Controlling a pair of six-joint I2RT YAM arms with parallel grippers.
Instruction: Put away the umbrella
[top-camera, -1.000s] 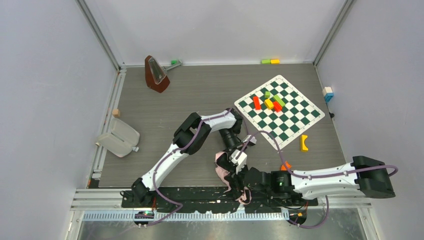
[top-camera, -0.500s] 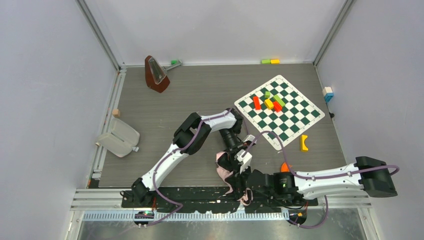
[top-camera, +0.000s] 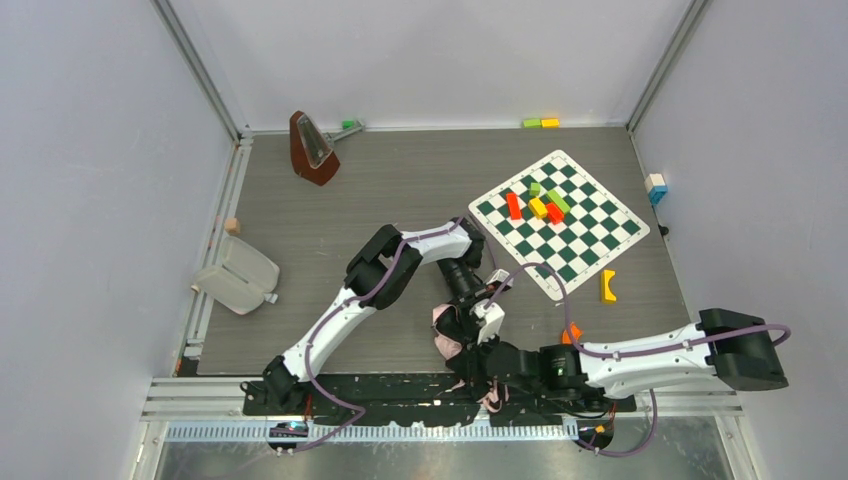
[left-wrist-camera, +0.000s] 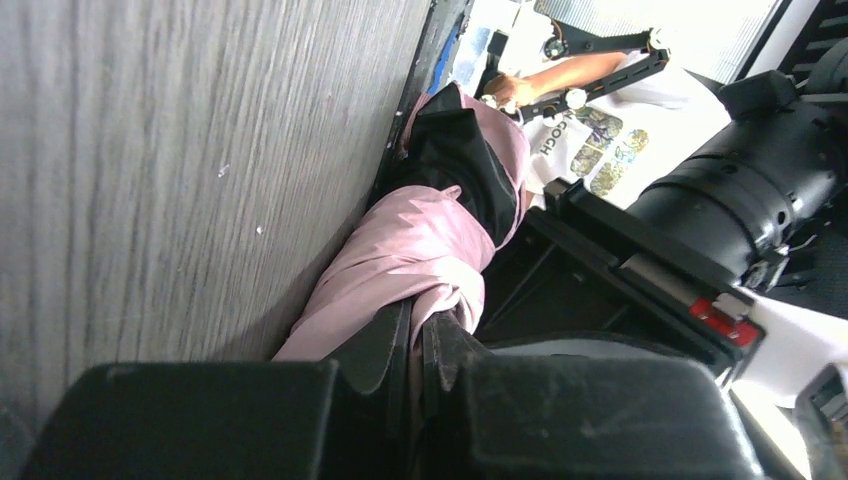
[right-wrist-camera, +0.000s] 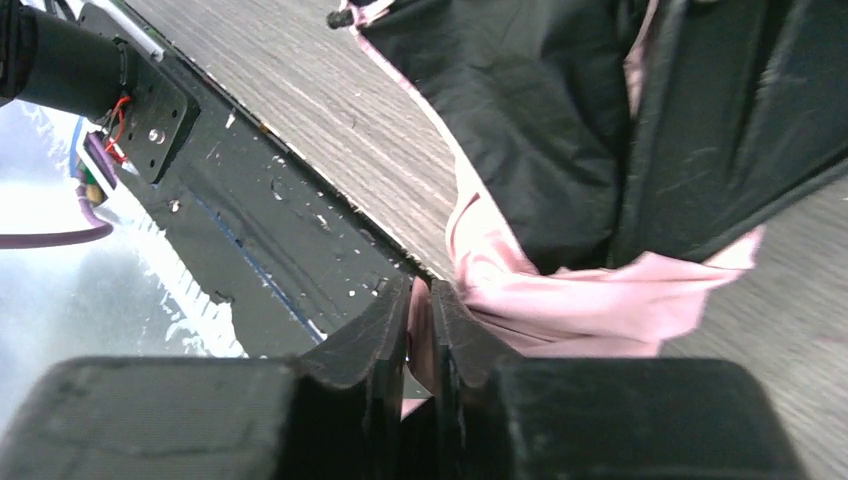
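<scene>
Next, my left gripper carries the umbrella's fold off the near bar to the bare tabletop outward and left in the top view and releases it.
The umbrella (top-camera: 446, 344) lies crumpled, black and pale pink, at the near edge of the table between both arms. My left gripper (top-camera: 466, 320) comes down on it from behind. In the left wrist view that left gripper (left-wrist-camera: 420, 330) is shut on a knot of the umbrella's pink fabric (left-wrist-camera: 400, 250). My right gripper (top-camera: 480, 366) reaches in from the right. Seen from its wrist, the right gripper (right-wrist-camera: 420, 315) pinches a fold of pink cloth (right-wrist-camera: 600, 300), with the black canopy (right-wrist-camera: 540, 120) spread above it. The handle is hidden.
A chessboard mat (top-camera: 590, 235) with several coloured blocks lies at the right rear. A metronome (top-camera: 312, 148) stands at the rear left, a plastic container (top-camera: 238, 275) at the left edge. A yellow block (top-camera: 607, 287) and an orange piece (top-camera: 570, 331) sit near the right arm. A black rail (top-camera: 390, 395) runs along the near edge.
The right arm has shifted slightly left, and the pink fabric beside it is bunched into a tighter lump. The left arm has barely moved.
</scene>
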